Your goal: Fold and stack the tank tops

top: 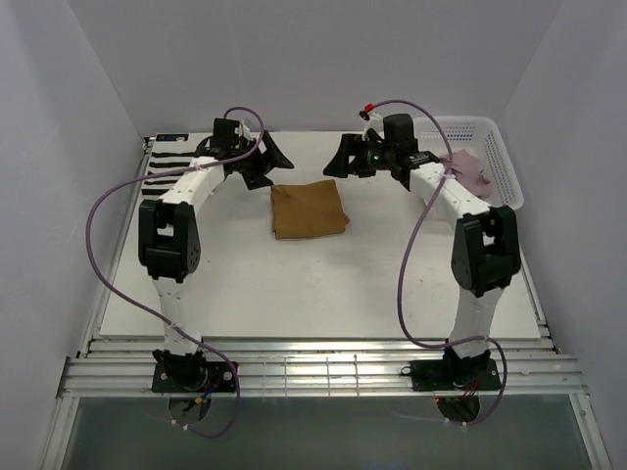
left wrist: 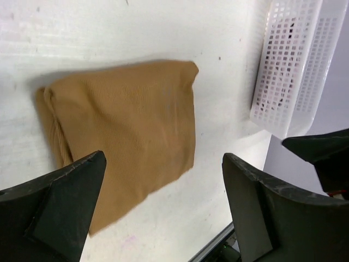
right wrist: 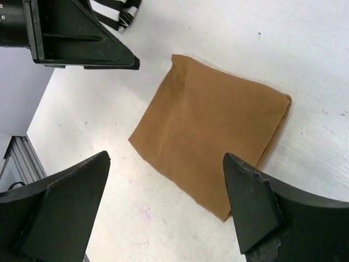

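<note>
The folded tan top lies apart from the striped top, so the robot's left gripper will move back and down onto the near half of its facing edge (top: 276, 220) (left wrist: 100, 214).
The tan-brown tank top (top: 309, 211) lies folded into a flat square on the white table, between and just in front of both grippers. In the left wrist view this tan top (left wrist: 125, 136) sits beneath my left gripper (left wrist: 163, 158), whose jaws stand wide open and hold nothing. My right gripper (right wrist: 166, 158) also hangs open and empty over the tan top (right wrist: 212, 142). The striped tank top (top: 165, 171) lies at the far left of the table. The pink tank top (top: 468, 168) rests in the basket.
A white mesh basket (top: 495, 147) stands at the back right corner, also seen as the basket (left wrist: 289, 65) in the left wrist view. The two grippers (top: 266, 164) (top: 345, 162) face each other above the table's back half. White walls close in on three sides.
</note>
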Available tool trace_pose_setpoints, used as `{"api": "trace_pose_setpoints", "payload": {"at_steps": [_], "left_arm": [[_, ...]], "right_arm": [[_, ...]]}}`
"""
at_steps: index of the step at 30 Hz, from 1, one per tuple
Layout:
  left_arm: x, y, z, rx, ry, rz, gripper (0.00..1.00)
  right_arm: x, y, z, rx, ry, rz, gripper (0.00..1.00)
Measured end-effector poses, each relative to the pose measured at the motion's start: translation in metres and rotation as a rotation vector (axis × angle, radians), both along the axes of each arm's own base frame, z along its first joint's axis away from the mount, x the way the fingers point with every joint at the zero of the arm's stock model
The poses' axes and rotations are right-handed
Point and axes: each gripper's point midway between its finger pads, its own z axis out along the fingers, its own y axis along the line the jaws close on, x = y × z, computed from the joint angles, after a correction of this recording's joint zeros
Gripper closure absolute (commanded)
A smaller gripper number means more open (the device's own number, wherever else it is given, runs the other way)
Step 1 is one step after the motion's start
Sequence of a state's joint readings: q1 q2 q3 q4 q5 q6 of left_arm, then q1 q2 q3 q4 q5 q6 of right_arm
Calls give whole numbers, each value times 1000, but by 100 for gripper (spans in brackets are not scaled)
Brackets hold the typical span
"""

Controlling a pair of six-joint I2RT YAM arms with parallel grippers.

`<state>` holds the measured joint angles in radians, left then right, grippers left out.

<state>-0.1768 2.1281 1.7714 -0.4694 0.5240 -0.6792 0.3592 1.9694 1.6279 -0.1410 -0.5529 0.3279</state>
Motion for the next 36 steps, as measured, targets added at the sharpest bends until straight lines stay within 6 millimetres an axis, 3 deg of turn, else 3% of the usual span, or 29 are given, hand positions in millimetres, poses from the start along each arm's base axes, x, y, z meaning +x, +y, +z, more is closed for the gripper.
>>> {"api": "trace_pose_setpoints", "payload": {"at_steps": [3,6,11,13,15,22,27,32,36], "left_arm": [[-26,9,21,22,-28,14,2],[-49,16,28,45,-41,15,2],[-68,21,-6,83,21,-11,2],[-75,23,-26,96,64,-19,2],[-79,24,-44,106,102,-25,2],[-80,23,-91,117,178,-39,2],[-78,17,-91,87,158,-57,7],[-82,10,-96,64,148,-82,29],[-85,1,-100,46,148,-110,30]], "right_arm": [[-30,-16,25,-5,-64,-14,10],[-65,-31,13,-24,-43,-19,10],[-114,-54,-48,-110,90,-32,10],[-127,-61,-60,-135,124,-38,10],[-136,-66,-60,-146,125,-42,10],[-142,-71,-25,-127,18,-48,10],[-144,-73,-23,-129,9,-50,10],[-144,-74,-25,-132,13,-52,10],[-143,-75,-26,-137,12,-59,10]]}}
